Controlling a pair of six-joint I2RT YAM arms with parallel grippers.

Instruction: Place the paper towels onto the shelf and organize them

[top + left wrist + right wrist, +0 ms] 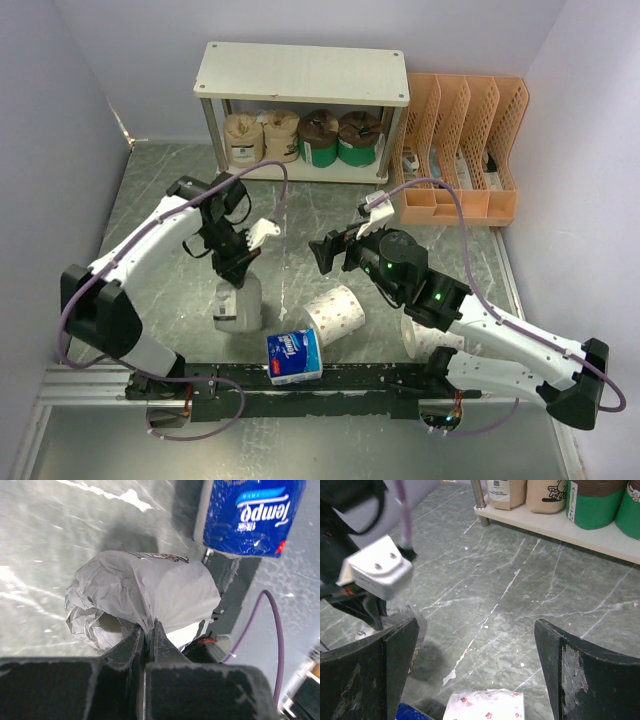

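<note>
Up and outward, my left gripper will carry the grey roll (238, 305) onto the top board's end (223, 72) above the tan rolls and release it, because that board is empty.
A grey paper towel roll (238, 305) (145, 595) hangs from my left gripper just above the table, left of centre. My left gripper (235, 272) (148, 630) reaches down onto it and is shut on a fold of its crinkled wrapper. A blue-and-white pack (295, 357) (250, 515) lies near the front rail. One white dotted roll (335, 315) (485, 706) lies at the centre, another (430, 335) under the right arm. My right gripper (335, 255) (475, 630) hovers open over bare table. The shelf (300, 72) (560, 530) holds two tan rolls (262, 135) and two brown-and-green rolls (340, 137) on its lower board.
An orange perforated file organizer (460, 150) stands right of the shelf. The shelf's top board carries nothing. A dark rail (380, 378) runs along the near edge. White walls close in the left, right and back sides.
</note>
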